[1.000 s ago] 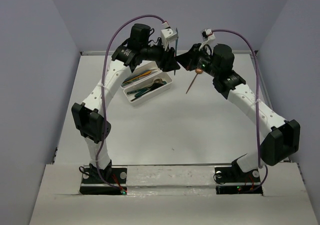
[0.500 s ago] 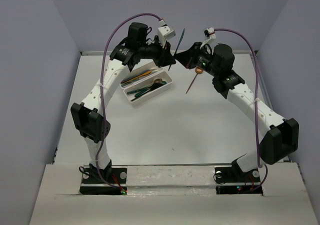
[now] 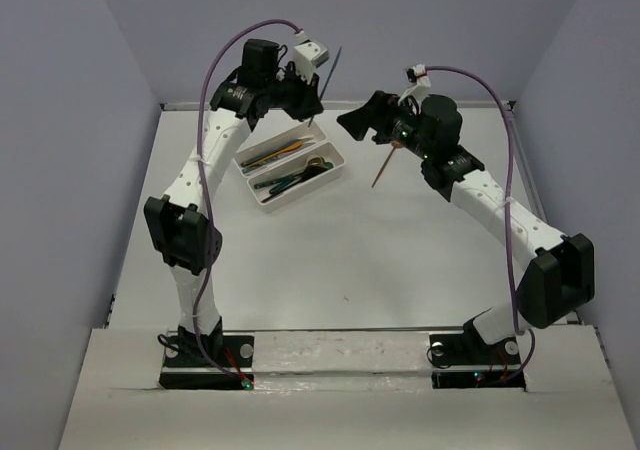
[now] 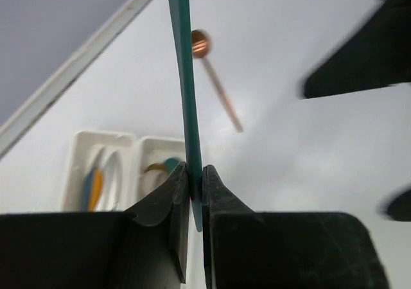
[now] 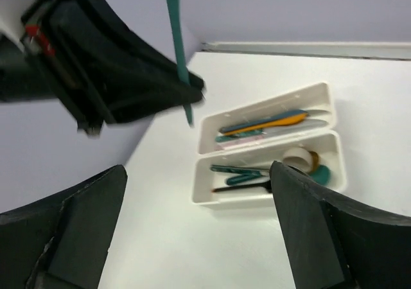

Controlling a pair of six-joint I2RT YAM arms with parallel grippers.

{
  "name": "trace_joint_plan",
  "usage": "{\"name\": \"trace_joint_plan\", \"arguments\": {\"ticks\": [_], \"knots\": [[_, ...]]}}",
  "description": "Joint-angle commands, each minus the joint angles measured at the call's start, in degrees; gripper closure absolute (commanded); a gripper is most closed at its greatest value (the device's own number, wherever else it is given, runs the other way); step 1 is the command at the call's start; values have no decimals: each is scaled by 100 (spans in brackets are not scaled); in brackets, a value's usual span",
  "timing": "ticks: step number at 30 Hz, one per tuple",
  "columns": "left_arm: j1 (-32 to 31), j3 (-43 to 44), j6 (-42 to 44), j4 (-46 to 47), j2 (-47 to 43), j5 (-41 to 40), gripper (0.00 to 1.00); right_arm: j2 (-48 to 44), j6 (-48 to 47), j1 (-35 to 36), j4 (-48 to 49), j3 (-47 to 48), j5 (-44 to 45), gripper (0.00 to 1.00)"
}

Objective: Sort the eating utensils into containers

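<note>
The teal knife (image 3: 332, 68) goes left in the top view and down into the far tray next, where my left gripper releases it, since knives already lie there.
My left gripper (image 3: 316, 94) (image 4: 194, 173) is raised above the trays and shut on a teal knife (image 3: 332, 68) (image 4: 187, 90) (image 5: 174, 32), whose blade points up. My right gripper (image 3: 362, 120) (image 5: 198, 173) hangs just right of it, open and empty, apart from the knife. Two white trays lie side by side on the table. The far tray (image 3: 243, 162) (image 5: 324, 91) (image 4: 78, 141) holds blue, orange and silver knives. The near tray (image 3: 312, 192) (image 5: 257, 199) (image 4: 146, 142) holds teal, black, cream and gold utensils. A copper spoon (image 3: 385, 165) (image 4: 218, 87) lies on the table right of the trays.
A raised rim (image 3: 480, 103) borders the white table along its back and right side, with grey walls close behind. Both arms arch high over the back half of the table, their elbows (image 3: 180, 235) at the sides.
The right gripper has opened and let go of the teal knife. The left gripper closed on it and has moved it slightly down and to the left.
</note>
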Motion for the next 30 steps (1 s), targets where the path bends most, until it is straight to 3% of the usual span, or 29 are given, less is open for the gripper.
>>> {"name": "trace_joint_plan", "arguments": {"ticks": [1,6,8,11,15,17,19,22,30], "knots": [[665,428,1074,-305,471,-1894,100,-348,-589,50,-892,-111,1367,0],[780,1217,2409,-543,1479,-3468,100,-218,-819,50,-2034,125,2528,0],[885,1596,2570,-665,1867,-3620,100,-51,-845,50,-2543,319,2609,0],[920,2859,2860,-1367,2937,-3831,100,231,-863,50,-3010,610,2635,0],[894,5212,3132,-2527,4045,-3708,100,345,-766,-11,-3064,356,2689,0],[841,4816,3299,-2581,3979,-3761,100,529,-530,-143,-3169,294,2540,0],[841,5278,3361,-2984,4232,-3436,100,740,-153,-424,-3319,363,2232,0],[833,5237,3396,-3048,4242,-3418,100,1276,147,-731,-3792,749,2126,3],[806,5280,3397,-3373,4102,-3331,100,2042,-80,-794,-4268,1717,2459,8]]}}
